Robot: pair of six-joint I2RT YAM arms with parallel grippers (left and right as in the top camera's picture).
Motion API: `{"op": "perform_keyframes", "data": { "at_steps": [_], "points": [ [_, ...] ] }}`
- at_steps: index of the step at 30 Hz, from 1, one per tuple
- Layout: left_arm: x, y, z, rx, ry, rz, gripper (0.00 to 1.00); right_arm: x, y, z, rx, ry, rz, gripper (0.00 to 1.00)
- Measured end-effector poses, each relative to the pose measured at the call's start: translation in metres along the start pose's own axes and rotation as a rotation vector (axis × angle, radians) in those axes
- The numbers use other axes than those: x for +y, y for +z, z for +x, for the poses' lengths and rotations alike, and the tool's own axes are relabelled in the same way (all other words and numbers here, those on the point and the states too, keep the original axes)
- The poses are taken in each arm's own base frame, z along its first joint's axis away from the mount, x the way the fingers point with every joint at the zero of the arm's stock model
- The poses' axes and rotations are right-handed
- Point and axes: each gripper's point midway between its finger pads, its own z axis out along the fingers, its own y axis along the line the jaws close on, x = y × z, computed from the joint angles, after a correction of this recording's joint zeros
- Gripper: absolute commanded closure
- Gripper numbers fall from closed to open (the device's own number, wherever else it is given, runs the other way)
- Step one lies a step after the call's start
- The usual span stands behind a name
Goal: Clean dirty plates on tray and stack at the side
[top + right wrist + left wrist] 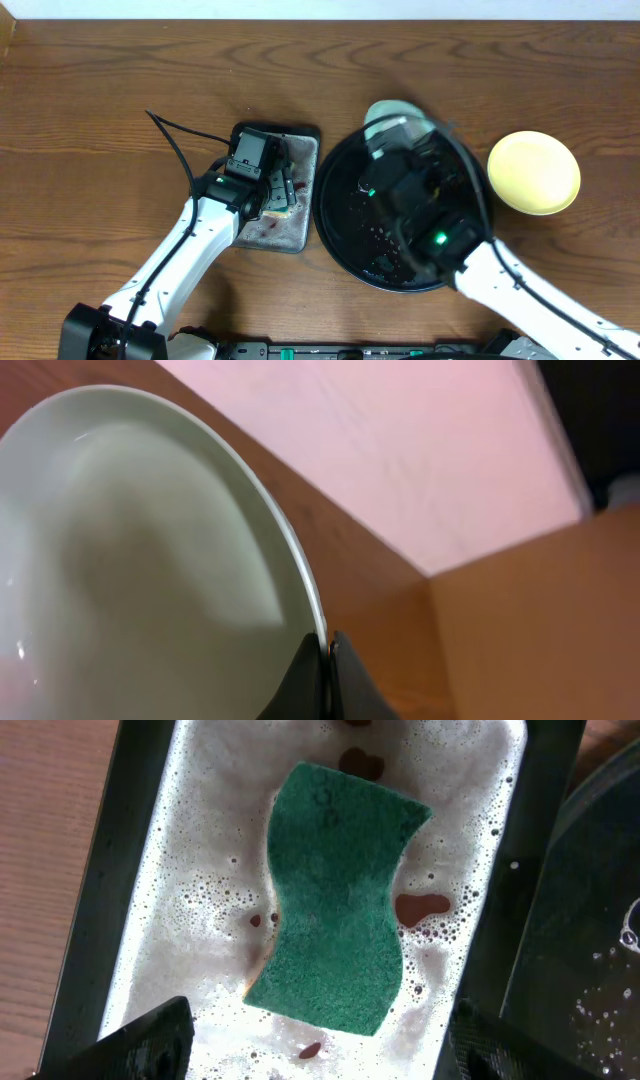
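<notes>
The yellow plate lies beside the tray. My right gripper goes to the right in the overhead view and down over that plate next to release.
My right gripper is shut on the rim of a pale mint-blue plate and holds it tilted over the far edge of the black tray; from overhead only the plate's top shows past the arm. A yellow plate lies on the table right of the tray. The third plate is out of view. My left gripper is open above a green sponge, which lies in the soapy grey pan with red sauce spots.
The grey pan sits just left of the tray, almost touching it. The tray holds soapy water droplets. A black cable runs from the left arm across the table. A wall corner shows behind the table in the right wrist view.
</notes>
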Motion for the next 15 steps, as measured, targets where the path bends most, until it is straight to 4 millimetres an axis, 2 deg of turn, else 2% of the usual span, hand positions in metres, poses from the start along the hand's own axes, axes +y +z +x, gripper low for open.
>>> {"op": "perform_keyframes", "data": {
  "at_steps": [2,5,8,15],
  "points": [
    [0.0,0.0,0.0,0.0,0.0,0.0,0.18,0.002,-0.009,-0.007,-0.026,-0.023,0.017,0.99],
    [0.0,0.0,0.0,0.001,0.0,0.0,0.18,-0.005,-0.015,-0.011,-0.032,-0.03,0.072,0.99],
    [0.0,0.0,0.0,0.001,0.0,0.0,0.17,-0.017,-0.016,-0.008,-0.01,-0.035,0.137,0.99],
    [0.0,0.0,0.0,0.0,0.0,0.0,0.18,-0.025,-0.01,-0.001,0.016,0.027,0.165,0.99]
  ]
}}
